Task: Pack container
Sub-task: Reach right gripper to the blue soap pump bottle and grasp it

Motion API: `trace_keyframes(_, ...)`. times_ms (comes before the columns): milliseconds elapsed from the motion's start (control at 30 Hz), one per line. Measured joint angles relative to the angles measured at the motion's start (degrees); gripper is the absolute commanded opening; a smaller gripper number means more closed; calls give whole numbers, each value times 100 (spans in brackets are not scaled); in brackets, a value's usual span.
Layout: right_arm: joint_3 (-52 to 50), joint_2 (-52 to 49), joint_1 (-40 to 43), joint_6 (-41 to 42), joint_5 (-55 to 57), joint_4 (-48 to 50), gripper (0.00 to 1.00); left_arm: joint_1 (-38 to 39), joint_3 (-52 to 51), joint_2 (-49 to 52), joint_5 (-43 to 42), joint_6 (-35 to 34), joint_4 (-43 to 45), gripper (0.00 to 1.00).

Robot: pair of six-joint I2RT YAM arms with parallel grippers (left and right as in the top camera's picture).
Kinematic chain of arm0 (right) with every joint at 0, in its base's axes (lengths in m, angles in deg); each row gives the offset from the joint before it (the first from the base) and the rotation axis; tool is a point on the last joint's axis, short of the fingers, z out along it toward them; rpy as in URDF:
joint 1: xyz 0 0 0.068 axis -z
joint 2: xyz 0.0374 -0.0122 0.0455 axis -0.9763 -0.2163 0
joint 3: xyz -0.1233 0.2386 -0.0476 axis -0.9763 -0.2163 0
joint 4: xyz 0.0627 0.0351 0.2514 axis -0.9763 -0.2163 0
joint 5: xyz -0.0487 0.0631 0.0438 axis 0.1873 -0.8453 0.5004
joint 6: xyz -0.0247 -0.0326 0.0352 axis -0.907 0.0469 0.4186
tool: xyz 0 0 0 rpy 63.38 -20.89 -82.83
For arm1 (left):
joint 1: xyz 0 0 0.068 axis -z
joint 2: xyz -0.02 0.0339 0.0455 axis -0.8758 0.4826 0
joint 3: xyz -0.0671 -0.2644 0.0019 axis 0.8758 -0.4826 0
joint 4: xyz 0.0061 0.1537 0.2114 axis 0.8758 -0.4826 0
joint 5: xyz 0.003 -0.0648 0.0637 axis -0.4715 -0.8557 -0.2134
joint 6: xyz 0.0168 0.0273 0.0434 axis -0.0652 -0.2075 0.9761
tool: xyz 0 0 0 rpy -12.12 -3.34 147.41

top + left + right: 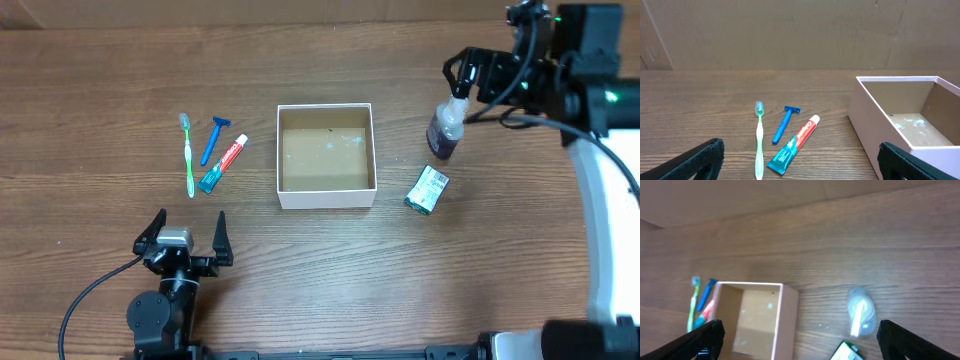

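Observation:
The cap is on top of the upright bottle, so my right gripper next needs to lower its open fingers around the white cap below it and close.
The container (326,197), a square white box with a tan inside, sits mid-table and is empty; it also shows in the left wrist view (875,115) and the right wrist view (789,315). Left of it lie a green toothbrush (188,155), a blue razor (212,138) and a toothpaste tube (223,163). Right of it stand a dark bottle with a white cap (446,130) and a green packet (428,190). My left gripper (183,238) is open and empty near the front edge. My right gripper (472,78) is open, above and behind the bottle.
A cardboard wall (790,30) runs along the table's back edge. The right arm's white forearm (610,210) extends along the right side. A black cable (90,295) trails from the left arm at the front left.

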Motion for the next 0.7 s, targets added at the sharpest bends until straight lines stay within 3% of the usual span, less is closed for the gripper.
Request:
trace_keyframes(100, 7, -433, 0, -28, 234, 208, 90, 0, 0, 0, 0, 0, 0, 100)
trace_keyframes(500, 7, -1725, -2, -55, 1497, -31, 91, 0, 0, 0, 0, 0, 0, 100)
trace_keyframes(700, -11, -1912, -7, 7, 1449, -31, 79, 0, 0, 0, 0, 0, 0, 100)
